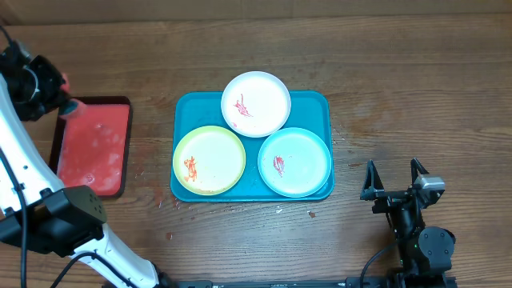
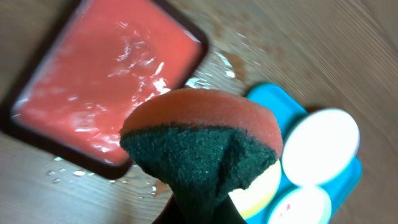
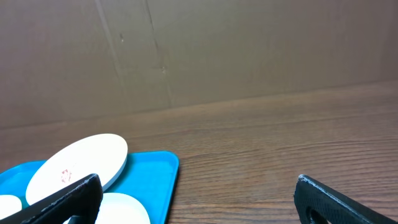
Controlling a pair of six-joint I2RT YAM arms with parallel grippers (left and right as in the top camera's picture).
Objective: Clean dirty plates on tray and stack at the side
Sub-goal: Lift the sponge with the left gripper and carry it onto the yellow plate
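I will bring my left gripper across and down, releasing the sponge point(image 2: 202, 146) on the yellow-green plate point(image 2: 258, 191), since that lies below and to its right in the overhead view.
Three sauce-smeared plates lie on the turquoise tray point(image 1: 320, 104): a white plate point(image 1: 256, 104) at the back, a yellow-green plate point(image 1: 210, 160) front left, a light teal plate point(image 1: 294, 162) front right. My left gripper point(image 1: 70, 106) is at the far left above the red tray, shut on an orange and dark green sponge point(image 2: 202, 146). Its fingertips are pinching the sponge at the bottom edge of the left wrist view. My right gripper point(image 1: 394, 180) is open and empty, right of the turquoise tray. The right wrist view shows the tray's corner point(image 3: 158, 171) and the white plate point(image 3: 78, 165).
A smaller red tray with a dark rim point(image 1: 92, 148) holds water at the left. It also shows in the left wrist view point(image 2: 106, 81). Water drops lie on the wooden table beside it point(image 2: 214, 62). A cardboard wall point(image 3: 199, 50) stands behind the table.
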